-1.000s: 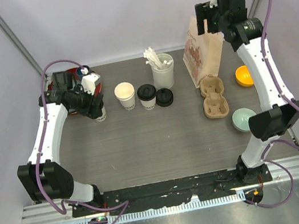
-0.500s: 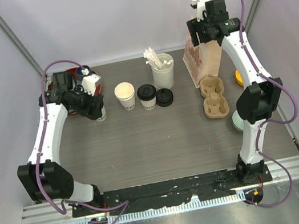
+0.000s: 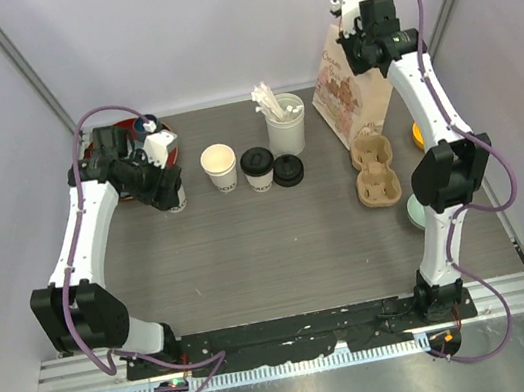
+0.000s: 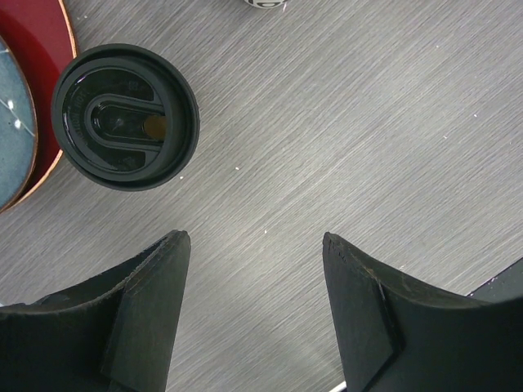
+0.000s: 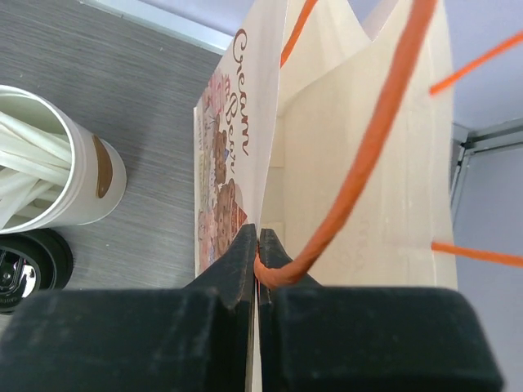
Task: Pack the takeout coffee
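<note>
The bag (image 3: 353,89) goes back and to the left in the top view in my right gripper next and is released there, since the table before the cups is bare.
An open white cup (image 3: 219,166), a black-lidded cup (image 3: 257,168) and a loose black lid (image 3: 288,169) stand in a row mid-table. Another lidded cup (image 3: 178,201) (image 4: 124,117) sits just ahead of my left gripper (image 3: 161,185) (image 4: 255,245), which hovers open over bare table, holding nothing. High at the back right, my right gripper (image 3: 353,38) (image 5: 258,238) is shut on the top edge of the printed paper bag (image 3: 353,89) (image 5: 359,180), beside its orange cord handle (image 5: 368,147). The bag's mouth gapes open.
A white cylinder of sticks (image 3: 285,123) (image 5: 57,171) stands left of the bag. The tan pulp carrier (image 3: 374,168) lies in front of it. An orange bowl (image 3: 426,134) and a pale green bowl (image 3: 425,210) sit at the right edge. A red plate (image 3: 145,135) (image 4: 49,49) is back left.
My right arm swung left and down onto the bag's top and its jaws closed on the bag's wall. The bag's top now leans left. The left arm stayed still.
</note>
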Robot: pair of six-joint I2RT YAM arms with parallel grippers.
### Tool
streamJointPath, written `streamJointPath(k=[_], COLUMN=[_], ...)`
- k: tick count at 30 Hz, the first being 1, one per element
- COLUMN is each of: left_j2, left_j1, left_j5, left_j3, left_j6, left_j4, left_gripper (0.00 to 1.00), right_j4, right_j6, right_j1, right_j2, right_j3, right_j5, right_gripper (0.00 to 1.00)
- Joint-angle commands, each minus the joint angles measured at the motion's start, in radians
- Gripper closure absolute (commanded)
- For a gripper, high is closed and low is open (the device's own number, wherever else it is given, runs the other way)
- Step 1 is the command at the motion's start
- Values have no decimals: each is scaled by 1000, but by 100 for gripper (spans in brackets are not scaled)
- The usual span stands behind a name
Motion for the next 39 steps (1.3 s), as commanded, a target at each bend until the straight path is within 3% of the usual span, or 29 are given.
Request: streamJointPath(k=[1,7,11,16,22,26,29,34,39], left_j2=[-46,-73,-101,-158,-234,-257,-254,-245,-262], left_j1=[5,5,6,6,22,39,39,36,3], left_j5=[37,64,70,60,-47,-66,45,280,351], left_j3=[18,55,90,130,210,275,324,353,299], left_j6=[2,-23,-61,-149,-277,-296,-253,-155,0], left_j4=[-14,-40,-47,-5,64,55,-25,-226,-358], left_gripper=[30,31,31,31,25,22,20,19,17], right_j4=[52,75,46,-24,-41,-38,9,110,123], right_j6=[-40,-64,-122,-118,-104,-126,-132,-247,-333], right_j1=[-2,29,152,336,564,742,845,893,908], right_j2=[-151,-367,-522,-703,-829,-838,-818,-763,-682], right_j3=[89,43,-16,-147,-403,-516,-585,-682,-707], right_j5=[13,21,13,-224,-345,-390,-372,-419,-462], right_gripper=[99,99,99,99,99,99,99,99,99])
